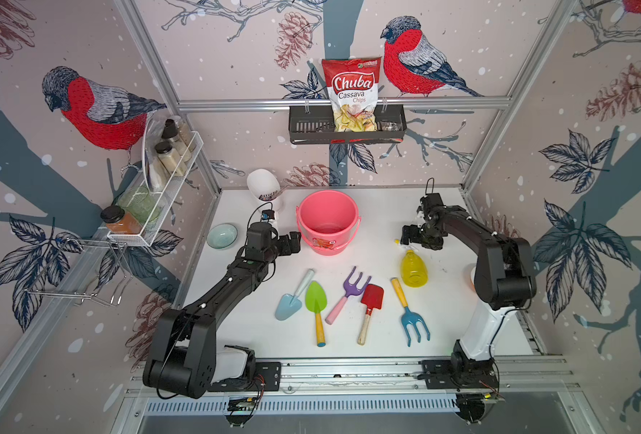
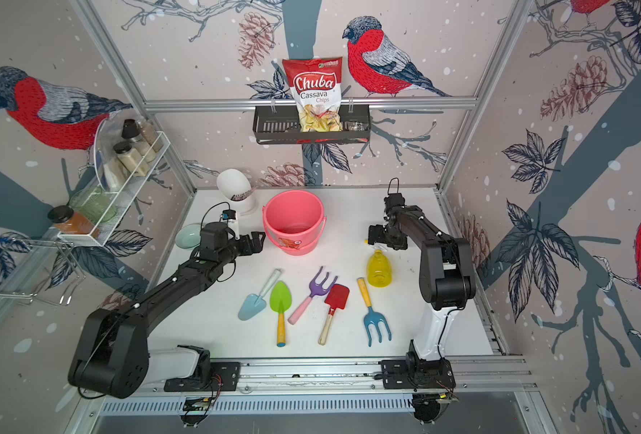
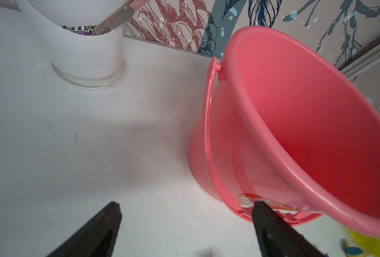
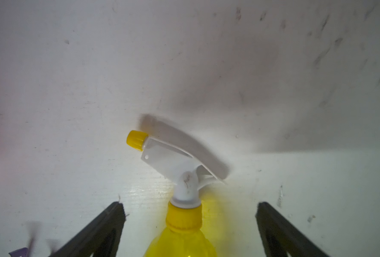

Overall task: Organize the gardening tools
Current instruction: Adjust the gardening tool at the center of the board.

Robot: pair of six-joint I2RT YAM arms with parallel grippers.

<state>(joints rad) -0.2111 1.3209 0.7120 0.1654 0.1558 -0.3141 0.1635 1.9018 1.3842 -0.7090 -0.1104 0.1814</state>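
My right gripper should lower its open fingers on either side of the yellow spray bottle's narrow collar and close, because the bottle's neck is below.
Five gardening tools lie in a row on the white table (image 1: pixel 442 323): a light-blue trowel (image 1: pixel 288 305), a green spade (image 1: pixel 315 297), a purple fork (image 1: pixel 350 287) with a pink handle, a red shovel (image 1: pixel 372 297) and a blue fork (image 1: pixel 414 325) with a yellow handle. Behind them stands an empty pink bucket (image 1: pixel 326 221). My left gripper (image 1: pixel 294 240) hovers open and empty beside the bucket's left wall (image 3: pixel 218 160). My right gripper (image 1: pixel 409 236) is open, its fingers either side of the neck of a lying yellow spray bottle (image 4: pixel 182 235), apart from it.
A white holder (image 1: pixel 262 186) stands at the back left and a glass bowl (image 1: pixel 222 236) left of my left arm. A black wall rack (image 1: pixel 307 127) holds a chips bag. A white wire shelf (image 1: pixel 183 165) with jars hangs on the left wall.
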